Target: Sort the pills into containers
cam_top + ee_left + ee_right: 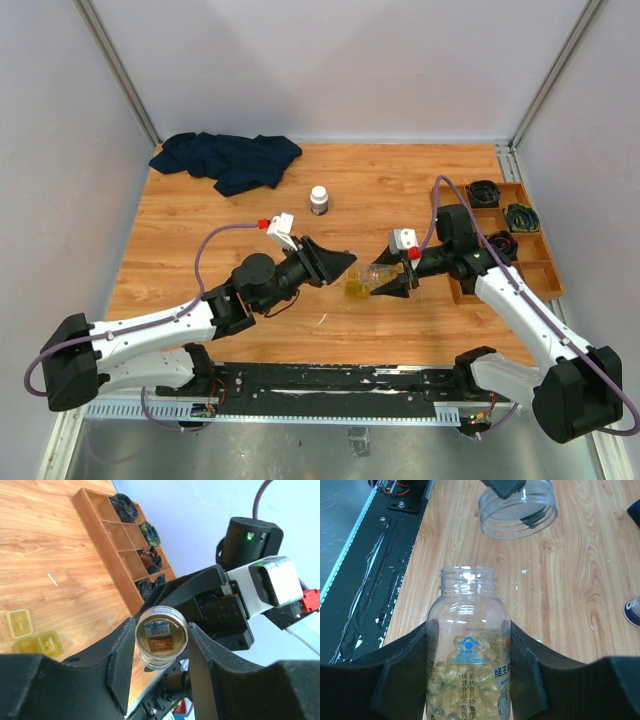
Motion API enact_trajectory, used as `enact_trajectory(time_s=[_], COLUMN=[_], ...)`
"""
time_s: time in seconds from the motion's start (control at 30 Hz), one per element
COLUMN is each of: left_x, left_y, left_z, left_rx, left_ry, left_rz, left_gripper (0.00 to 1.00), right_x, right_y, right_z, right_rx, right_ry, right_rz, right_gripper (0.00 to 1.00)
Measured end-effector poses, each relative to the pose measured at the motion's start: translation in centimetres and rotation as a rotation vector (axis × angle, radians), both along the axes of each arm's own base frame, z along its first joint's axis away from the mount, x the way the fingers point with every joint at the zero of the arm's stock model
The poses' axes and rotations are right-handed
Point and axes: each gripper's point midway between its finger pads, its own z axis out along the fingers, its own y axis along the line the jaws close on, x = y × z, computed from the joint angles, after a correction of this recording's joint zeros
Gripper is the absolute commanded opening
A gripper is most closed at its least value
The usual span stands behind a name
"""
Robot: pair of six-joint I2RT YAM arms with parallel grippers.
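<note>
The left gripper swings to the left in the top view next, tilting down onto bare wood, since the clear cap point(161, 639) is clear of the bottle's open neck.
My left gripper point(161, 628) is shut on the small clear cylindrical cap point(161, 639), held in the air with its labelled top toward the left wrist camera. In the right wrist view the clear cap has its open mouth facing the bottle. My right gripper point(470, 630) is shut on a clear uncapped bottle point(469, 611) part full of yellow pills point(451, 660), its neck just short of the clear cap. From above, both grippers point(347, 263) point(386, 285) meet over the open yellow case point(358, 290). The case point(35, 639) lies on the table.
A white-capped bottle point(319, 200) stands behind the grippers. A dark blue cloth point(228, 160) lies at the back left. The brown wooden tray point(548, 272) with dark coiled items sits at the right edge. A small white fleck point(525, 571) lies on the wood.
</note>
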Motion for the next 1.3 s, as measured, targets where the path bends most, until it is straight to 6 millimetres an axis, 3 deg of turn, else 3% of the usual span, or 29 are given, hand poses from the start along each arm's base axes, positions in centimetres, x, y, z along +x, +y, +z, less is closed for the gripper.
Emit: enact_trajectory(time_s=[0.13, 0.23, 0.37, 0.47, 0.53, 0.6, 0.7, 0.77, 0.9, 1.0, 1.07, 1.3], left_x=[1.1, 2.8, 6.0, 8.5, 8.9, 8.6, 8.8, 9.2, 10.1, 10.8, 11.2, 12.3], left_y=[0.9, 2.8, 7.0, 12.4, 16.1, 18.1, 19.3, 19.9, 21.3, 22.0, 22.4, 23.0], left_z=[-0.7, -2.6, -8.6, -14.7, -18.4, -20.4, -20.9, -20.7, -20.4, -20.6, -20.7, -20.3], left_rx=[0.049, 0.137, 0.313, 0.409, 0.455, 0.48, 0.486, 0.484, 0.493, 0.513, 0.529, 0.568], left_ry=[-0.015, -0.03, 0.032, 0.156, 0.252, 0.311, 0.337, 0.339, 0.373, 0.411, 0.441, 0.504], left_rz=[0.076, 0.195, 0.338, 0.433, 0.487, 0.514, 0.557, 0.593, 0.692, 0.754, 0.789, 0.87], left_gripper=[0.05, 0.08, 0.13, 0.13, 0.13, 0.11, 0.13, 0.27, 0.4, 0.64, 0.74, 0.91], right_x=[0.0, 0.0, 0.0, 0.0, 0.0, 0.0, 0.0, 0.0, 0.0, 0.0, 0.0, -0.1], right_y=[0.0, 0.0, 0.0, 0.0, 0.0, 0.0, 0.0, 0.0, 0.0, 0.0, 0.0, 0.0], right_z=[0.0, 0.0, 0.0, 0.0, 0.0, 0.0, 0.0, 0.0, 0.0, 0.0, 0.0, 0.0], right_rx=[0.0, 0.0, 0.0, 0.0, -0.001, -0.001, -0.001, -0.001, -0.001, -0.001, -0.001, -0.001], right_ry=[0.001, 0.001, 0.001, 0.001, 0.001, 0.002, 0.003, 0.003, 0.003, 0.004, 0.004, 0.004], right_rz=[0.0, 0.0, 0.0, 0.0, 0.0, 0.0, 0.0, 0.0, 0.0, 0.0, 0.0, 0.0], right_gripper=[0.01, 0.01, 0.01, 0.01, 0.01, 0.01, 0.01, 0.0, 0.01, 0.01, 0.01, 0.01])
